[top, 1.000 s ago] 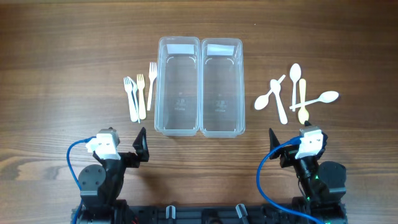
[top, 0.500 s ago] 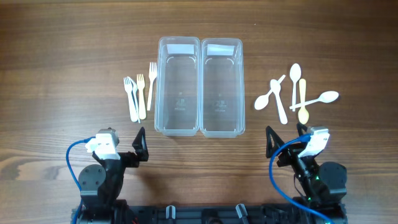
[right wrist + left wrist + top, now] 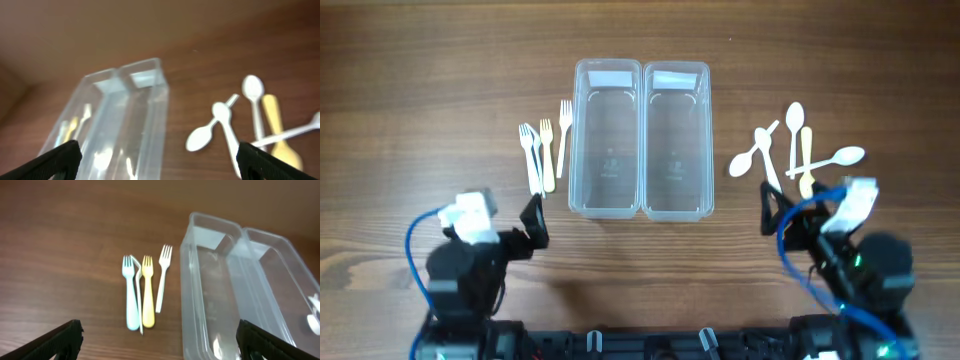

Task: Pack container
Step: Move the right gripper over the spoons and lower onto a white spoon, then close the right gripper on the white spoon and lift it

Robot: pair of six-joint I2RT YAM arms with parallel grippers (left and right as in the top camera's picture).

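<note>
The white spoon is below my right gripper, and its bowl crosses another handle. Next, my right gripper should reach outward to the spoon and lower onto its slim neck (image 3: 767, 154) (image 3: 226, 126).
Two clear empty containers stand side by side mid-table, the left container (image 3: 607, 140) and the right container (image 3: 676, 140). Several plastic forks (image 3: 542, 155) lie left of them and several plastic spoons (image 3: 795, 150) lie right of them. My left gripper (image 3: 505, 225) is open and empty, higher than the forks and nearer my base. In the left wrist view its jaws (image 3: 162, 340) frame the forks (image 3: 142, 292) and the left container (image 3: 210, 295). My right gripper (image 3: 810, 215) is open and empty, higher than the spoons and nearer my base. In the right wrist view its jaws (image 3: 160, 160) frame the right container (image 3: 145, 110) and the spoons (image 3: 235, 125).
The wooden table (image 3: 440, 80) is bare around the containers and cutlery. Blue cables (image 3: 415, 240) loop beside each arm near the front edge.
Both arms have lifted. Both grippers barely shifted sideways. Nothing on the table has moved.
</note>
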